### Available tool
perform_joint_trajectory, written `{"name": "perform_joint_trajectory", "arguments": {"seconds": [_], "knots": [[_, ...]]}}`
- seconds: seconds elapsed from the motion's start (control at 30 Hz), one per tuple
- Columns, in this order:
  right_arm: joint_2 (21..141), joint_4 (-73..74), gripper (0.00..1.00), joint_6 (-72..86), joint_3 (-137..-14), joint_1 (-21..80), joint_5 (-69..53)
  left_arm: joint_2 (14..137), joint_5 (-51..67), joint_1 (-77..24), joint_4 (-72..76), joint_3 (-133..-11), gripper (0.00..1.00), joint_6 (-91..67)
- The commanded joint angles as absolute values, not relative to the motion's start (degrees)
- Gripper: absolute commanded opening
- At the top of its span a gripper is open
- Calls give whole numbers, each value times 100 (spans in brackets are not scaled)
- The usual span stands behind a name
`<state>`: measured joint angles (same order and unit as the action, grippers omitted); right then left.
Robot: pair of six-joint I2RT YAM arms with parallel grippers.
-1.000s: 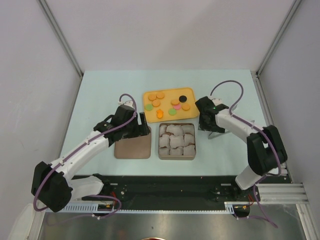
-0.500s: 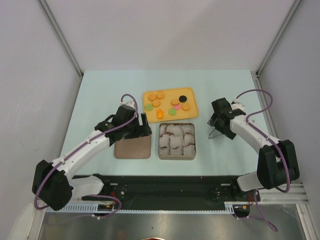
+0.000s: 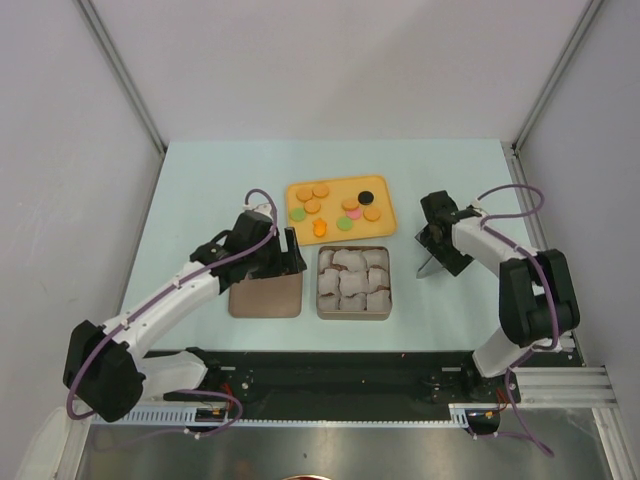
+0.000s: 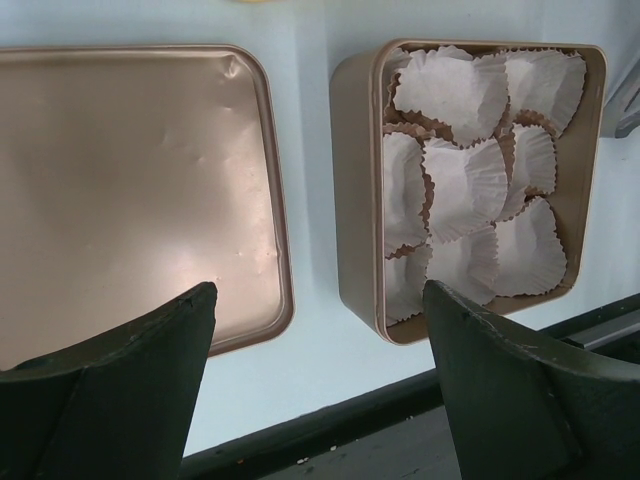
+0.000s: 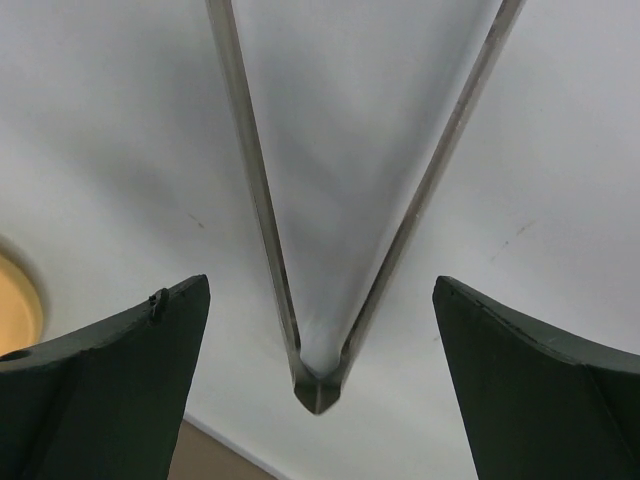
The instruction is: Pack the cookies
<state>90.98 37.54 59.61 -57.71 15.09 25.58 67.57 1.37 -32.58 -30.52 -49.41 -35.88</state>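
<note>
My right gripper's open fingers are still above the metal, so they will lower toward the table next, easing away from the tongs' joined end to straddle both arms.
The cookies (image 3: 320, 190) lie on a yellow tray (image 3: 335, 197) at the table's middle: mostly orange discs, one black (image 3: 366, 197), some green and pink. My left gripper (image 3: 293, 255) is open and empty, hovering between the lid and the tin; the left wrist view shows it (image 4: 320, 295) open too. My right gripper (image 3: 440, 248) is open above metal tongs (image 3: 428, 266) on the table right of the tin. In the right wrist view, the tongs (image 5: 318, 380) lie between the gripper's (image 5: 320, 290) spread fingers, untouched.
A tan tin (image 3: 354, 317) filled with white paper cups (image 3: 352, 280) stands in front of the tray. Its lid (image 3: 266, 296) lies to its left. Both show in the left wrist view: tin (image 4: 355, 200), cups (image 4: 460, 185), lid (image 4: 130, 190). Walls enclose the table.
My right gripper has moved right, away from the tray, and now sits over the tongs, with its elbow drawn in. The left gripper has shifted slightly right.
</note>
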Motion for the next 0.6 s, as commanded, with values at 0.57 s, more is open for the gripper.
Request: {"name": "perform_joint_trajectory", "arguments": {"seconds": [0.57], "knots": [[10512, 3367, 96, 5915, -6197, 844, 2672, 6583, 18, -3305, -2971, -4913, 89, -3498]]}}
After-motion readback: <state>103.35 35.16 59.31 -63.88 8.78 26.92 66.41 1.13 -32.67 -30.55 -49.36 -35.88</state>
